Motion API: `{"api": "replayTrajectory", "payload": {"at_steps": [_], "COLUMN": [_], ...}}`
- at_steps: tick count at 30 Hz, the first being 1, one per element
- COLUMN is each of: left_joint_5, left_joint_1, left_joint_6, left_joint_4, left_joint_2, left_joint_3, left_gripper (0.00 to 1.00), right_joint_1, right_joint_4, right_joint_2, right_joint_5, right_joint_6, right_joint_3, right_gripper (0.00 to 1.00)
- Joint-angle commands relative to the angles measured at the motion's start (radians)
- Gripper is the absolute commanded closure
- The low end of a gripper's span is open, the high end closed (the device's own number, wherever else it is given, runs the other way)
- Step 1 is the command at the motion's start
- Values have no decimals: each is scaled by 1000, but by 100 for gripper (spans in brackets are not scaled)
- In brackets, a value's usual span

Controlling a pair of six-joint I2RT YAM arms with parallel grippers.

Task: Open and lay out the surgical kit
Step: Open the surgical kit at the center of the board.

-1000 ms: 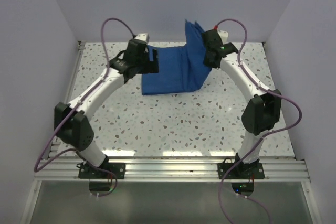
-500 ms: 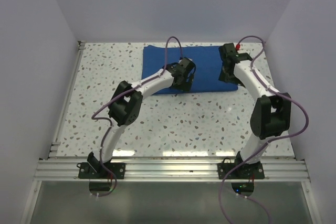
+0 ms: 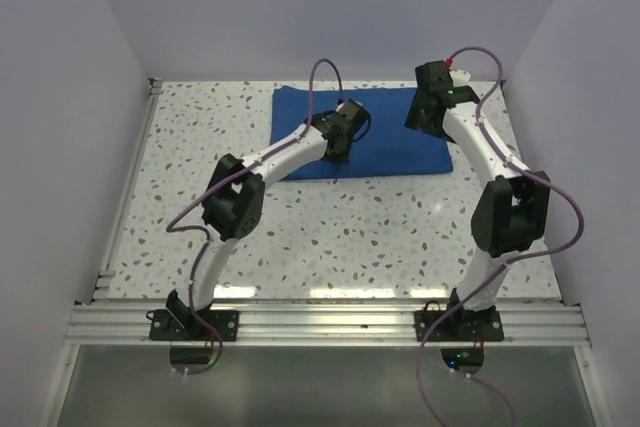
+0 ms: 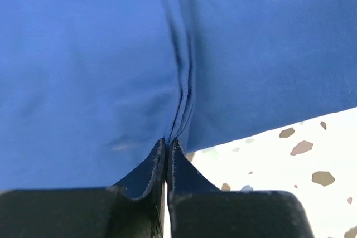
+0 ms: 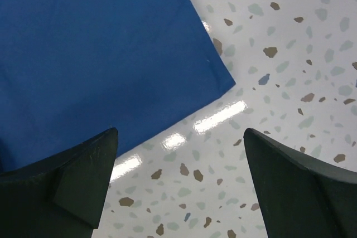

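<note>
The open fingers of my right gripper hang nearer the cloth's front corner, so my right gripper will move outward and then down to the back end of the cloth's side edge.
The surgical kit shows as a royal-blue cloth (image 3: 395, 137) lying flat at the back of the table. My left gripper (image 3: 338, 151) is at the cloth's front edge, left of its middle. In the left wrist view this gripper (image 4: 167, 143) is shut, and a raised fold of the blue cloth (image 4: 83, 54) runs into its closed tips. My right gripper (image 3: 421, 119) hangs over the cloth's right side. Seen from the right wrist, this gripper (image 5: 179, 133) is open, with nothing between its fingers, above the cloth's corner (image 5: 83, 43) and bare table.
The speckled white tabletop (image 3: 330, 232) spreads in front of the cloth and to both sides. Pale walls (image 3: 70, 97) close in the left, back and right. A metal rail (image 3: 330, 322) with both arm bases runs along the near edge.
The right gripper let go of the lifted cloth, which now lies flat, and stands open. The left arm swung from the cloth's left side to its front edge and shut on a fold.
</note>
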Motion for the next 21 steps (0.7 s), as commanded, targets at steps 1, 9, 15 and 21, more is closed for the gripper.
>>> {"api": "replayTrajectory", "payload": {"at_steps": [1, 9, 15, 21], "left_joint_5": [-116, -155, -135, -52], "left_joint_1": [84, 401, 495, 496], "left_joint_6": [-29, -103, -136, -188], "left_joint_4": [-43, 45, 43, 20], "left_joint_2": [-250, -758, -907, -949], "left_joint_3": [-15, -555, -850, -989], "left_gripper": [100, 95, 0, 0], "right_joint_1": [1, -5, -19, -51], "right_joint_4": [18, 165, 246, 375], "right_joint_2": [57, 198, 349, 504], "right_joint_5": [-34, -138, -108, -68], "right_joint_6": [6, -19, 12, 50], "right_joint_3": [88, 228, 357, 467], "right_gripper": [2, 2, 2, 2]}}
